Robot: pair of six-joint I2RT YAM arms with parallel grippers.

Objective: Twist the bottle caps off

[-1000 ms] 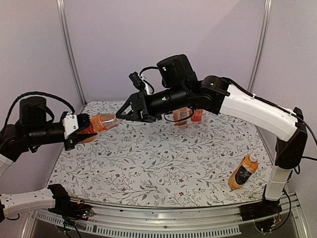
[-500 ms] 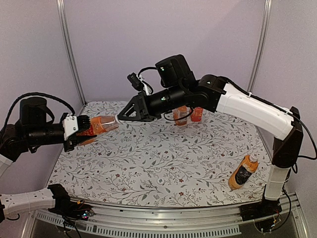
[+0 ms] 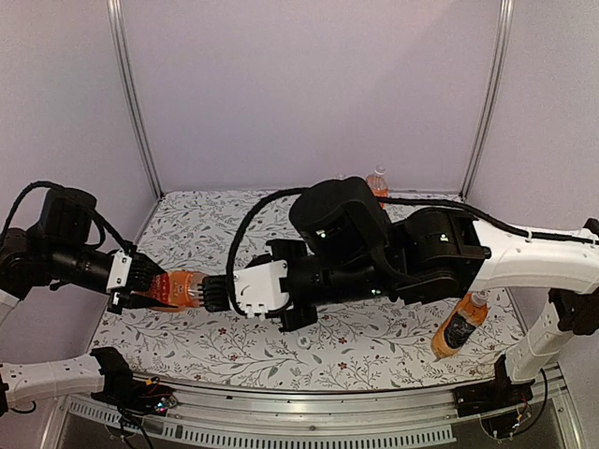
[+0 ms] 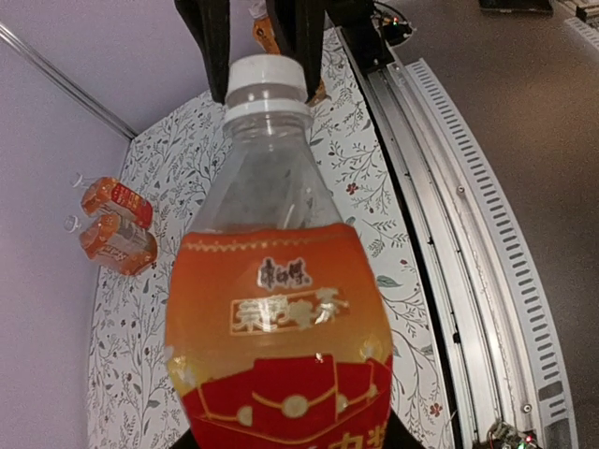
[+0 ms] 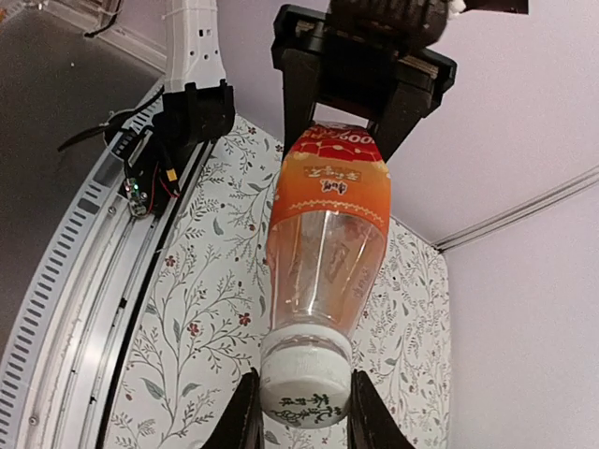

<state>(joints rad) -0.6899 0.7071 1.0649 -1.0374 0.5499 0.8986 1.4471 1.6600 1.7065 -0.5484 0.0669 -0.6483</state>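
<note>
The right gripper will next move away from the bottle and down to the tabletop (image 3: pixel 327 338) beside the loose cap to release the bottle's cap, which has already risen off the neck ring.
My left gripper (image 3: pixel 150 286) is shut on the body of a clear bottle of orange liquid (image 3: pixel 178 288) with an orange-red label, and holds it level above the table's front left. Its white cap (image 5: pixel 304 385) sits between the fingers (image 5: pixel 243 416) of my right gripper (image 3: pixel 215 293), which is shut on it. In the left wrist view the cap (image 4: pixel 267 79) points away, with the dark right fingers (image 4: pixel 208 47) on both sides of it. A dark-labelled capped bottle (image 3: pixel 459 327) lies at the right. Two more bottles (image 4: pixel 114 220) stand uncapped at the back.
A loose white cap (image 3: pixel 302 344) lies on the flowered table (image 3: pixel 374 355) near the front middle. One back bottle (image 3: pixel 377 180) shows above the right arm, which spans the middle of the table. A metal rail (image 3: pixel 328 421) runs along the near edge.
Both grippers have moved down and towards the near left with the bottle between them. The right arm has swung low across the table and its wrist has turned.
</note>
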